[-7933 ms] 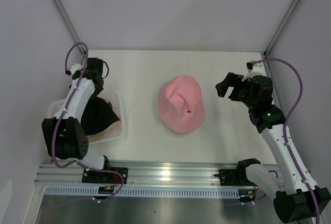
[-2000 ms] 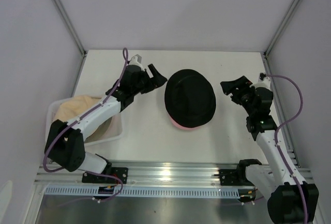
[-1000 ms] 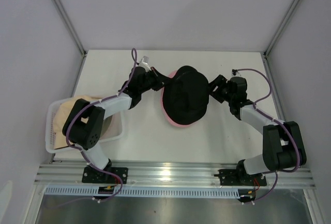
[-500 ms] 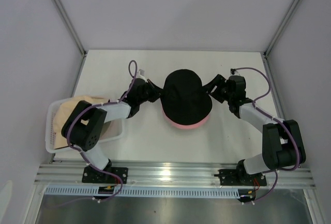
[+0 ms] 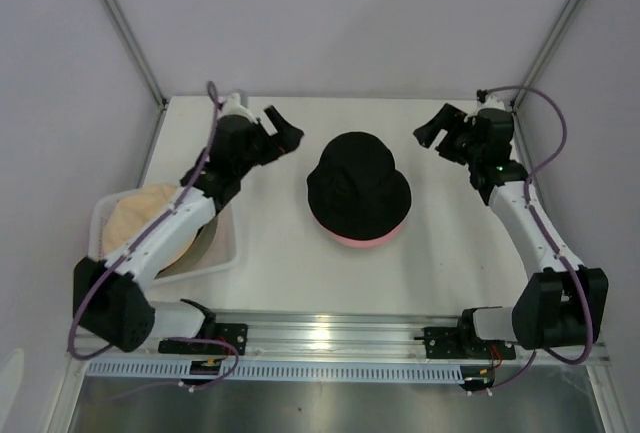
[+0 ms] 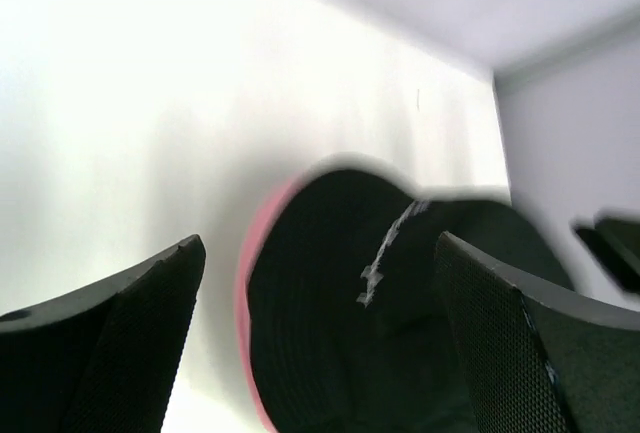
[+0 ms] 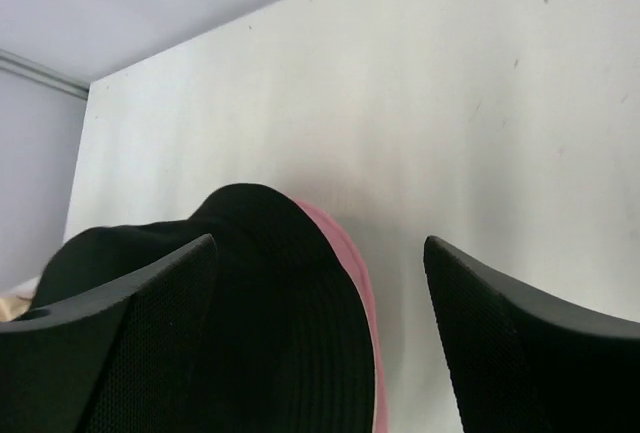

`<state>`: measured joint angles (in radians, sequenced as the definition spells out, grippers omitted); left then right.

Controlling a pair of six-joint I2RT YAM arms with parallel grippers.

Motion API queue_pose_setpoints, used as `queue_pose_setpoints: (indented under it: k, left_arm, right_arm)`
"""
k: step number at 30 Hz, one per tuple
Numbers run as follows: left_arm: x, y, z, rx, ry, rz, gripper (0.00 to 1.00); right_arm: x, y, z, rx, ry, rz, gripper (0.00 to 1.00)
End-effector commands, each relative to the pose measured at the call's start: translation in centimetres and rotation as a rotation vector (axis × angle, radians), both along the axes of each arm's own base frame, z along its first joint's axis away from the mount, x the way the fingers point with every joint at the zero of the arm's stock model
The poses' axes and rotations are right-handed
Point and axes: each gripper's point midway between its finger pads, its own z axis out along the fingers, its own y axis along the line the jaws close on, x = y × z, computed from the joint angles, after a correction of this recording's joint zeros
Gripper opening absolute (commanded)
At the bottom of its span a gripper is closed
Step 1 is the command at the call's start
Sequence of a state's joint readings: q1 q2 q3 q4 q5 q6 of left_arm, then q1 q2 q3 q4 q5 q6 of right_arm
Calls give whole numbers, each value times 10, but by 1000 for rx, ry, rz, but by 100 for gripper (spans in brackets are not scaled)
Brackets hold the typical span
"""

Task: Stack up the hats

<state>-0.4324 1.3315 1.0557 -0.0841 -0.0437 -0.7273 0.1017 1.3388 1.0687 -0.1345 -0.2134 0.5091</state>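
Observation:
Next, my left gripper swings away from the black hat, over the white basket and down onto the beige hat's far part (image 5: 150, 200), because that hat remains unstacked.
A black hat (image 5: 358, 191) lies on top of a pink hat (image 5: 362, 240) in the middle of the table; only the pink brim shows along its near edge. A beige hat (image 5: 145, 225) lies in the white basket (image 5: 228, 243) at the left. My left gripper (image 5: 281, 135) is open and empty, raised to the left of the stack. My right gripper (image 5: 433, 134) is open and empty, raised to its right. The left wrist view shows the black hat (image 6: 400, 313) with the pink brim (image 6: 248, 283) between the open fingers. The right wrist view shows the black hat (image 7: 270, 323) and pink brim (image 7: 355, 273).
The white basket stands at the left edge of the table, next to the left arm. White walls and metal posts close the back and sides. A metal rail runs along the near edge.
Both grippers have let go of the black hat's brim and drawn back outward and up. The black hat now rests flat on the pink one.

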Motion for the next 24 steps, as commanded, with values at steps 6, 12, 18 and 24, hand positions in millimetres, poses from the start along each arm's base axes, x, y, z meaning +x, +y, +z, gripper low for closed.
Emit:
queue_pose_setpoints:
  k: [6,12,18,24]
  left_arm:
    - [-99,225,52,361,138,717,99]
    - [-158,327,-18,277,415,1122,99]
    - [-153,348,-43,311,547,1135,99]
    - [-154,360,-75,323,636,1163,99]
  right_arm:
    - [-44,-1,91,-103,-215,105,95]
    - [-74,39,103,14,-257,297,96]
    - [-86,65,99,-46,-274,367,98]
    - [-89,56,90,-102,-256,343,99]
